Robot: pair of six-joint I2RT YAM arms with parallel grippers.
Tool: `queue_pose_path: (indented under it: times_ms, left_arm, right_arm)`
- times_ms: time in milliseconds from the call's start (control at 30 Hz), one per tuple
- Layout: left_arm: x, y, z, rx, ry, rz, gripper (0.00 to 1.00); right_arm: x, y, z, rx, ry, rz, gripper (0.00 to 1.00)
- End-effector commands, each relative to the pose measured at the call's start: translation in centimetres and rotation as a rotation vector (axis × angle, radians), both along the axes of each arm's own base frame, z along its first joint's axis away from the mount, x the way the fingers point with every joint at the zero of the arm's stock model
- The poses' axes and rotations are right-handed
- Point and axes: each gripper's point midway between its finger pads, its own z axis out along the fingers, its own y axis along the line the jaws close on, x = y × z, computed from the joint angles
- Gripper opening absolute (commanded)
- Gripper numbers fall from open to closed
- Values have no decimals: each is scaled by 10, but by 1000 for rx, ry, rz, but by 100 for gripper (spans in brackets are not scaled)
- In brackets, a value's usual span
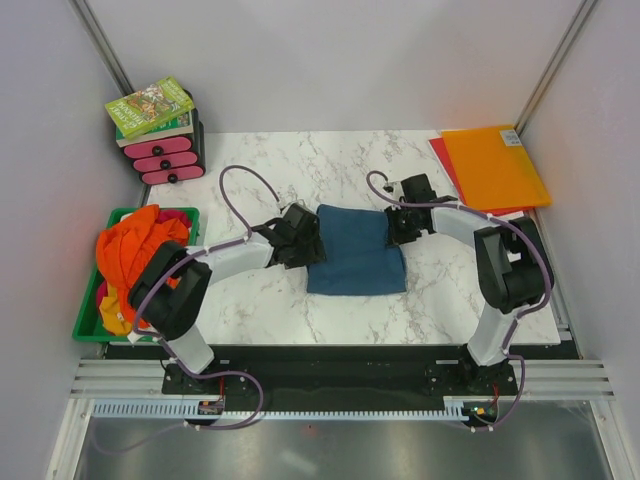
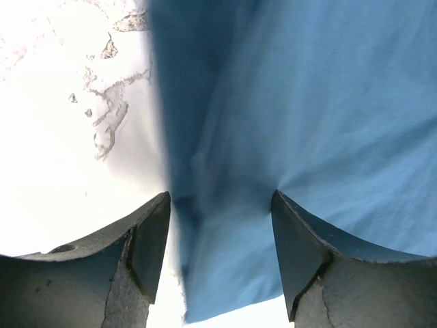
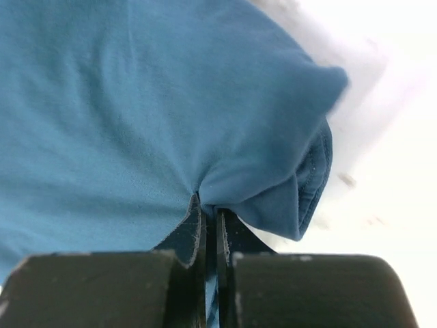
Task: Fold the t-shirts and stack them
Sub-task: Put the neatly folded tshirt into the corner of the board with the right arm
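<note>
The robot's right gripper needs to move toward the right in the top view and release the folded shirt on the bare marble by the folders, since orange t-shirts are still unfolded.
A dark teal-blue t-shirt (image 1: 355, 250) lies folded into a rough rectangle on the marble table (image 1: 440, 290). My left gripper (image 1: 303, 240) is at its left edge, open, its fingers (image 2: 147, 239) standing either side of the shirt's edge (image 2: 225, 260). My right gripper (image 1: 397, 226) is at the shirt's upper right corner, shut on a pinch of the blue cloth (image 3: 225, 178). Orange t-shirts (image 1: 135, 255) with bits of yellow and red lie heaped in a green bin (image 1: 90, 325) at the left.
A pink and black drawer unit (image 1: 165, 155) with books (image 1: 150, 107) on top stands at the back left. Flat orange and red plastic folders (image 1: 493, 165) lie at the back right. White walls enclose the table.
</note>
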Motion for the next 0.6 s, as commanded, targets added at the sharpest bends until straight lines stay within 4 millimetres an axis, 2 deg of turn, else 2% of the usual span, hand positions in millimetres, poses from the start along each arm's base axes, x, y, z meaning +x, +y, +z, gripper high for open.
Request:
queue_pose_path:
  times_ms: [0,200,333,500,533,567]
  left_arm:
    - [0,7,32,12,-78,-21,68]
    - [-12,13,52,-8,-120,-37,68]
    - [-21,16,57,-17,-126,-46,68]
    - [-32,17,58,-29,-127,-56,68]
    - [-34,16,58,-33,-127,-57,68]
    - [-37,15,55,-31,-121,-63,68]
  right_arm:
    - [-20,-83,9,-368,40,-14,0]
    - [-21,-150,33,-511,20,-88,0]
    - [-23,-177,47,-577,-5,-115,0]
    - [-35,-210,50,-613,11,-190,0]
    - [-40,-210,49,-614,17,-185,0]
    - [-45,-227,49,-616,32,-231,0]
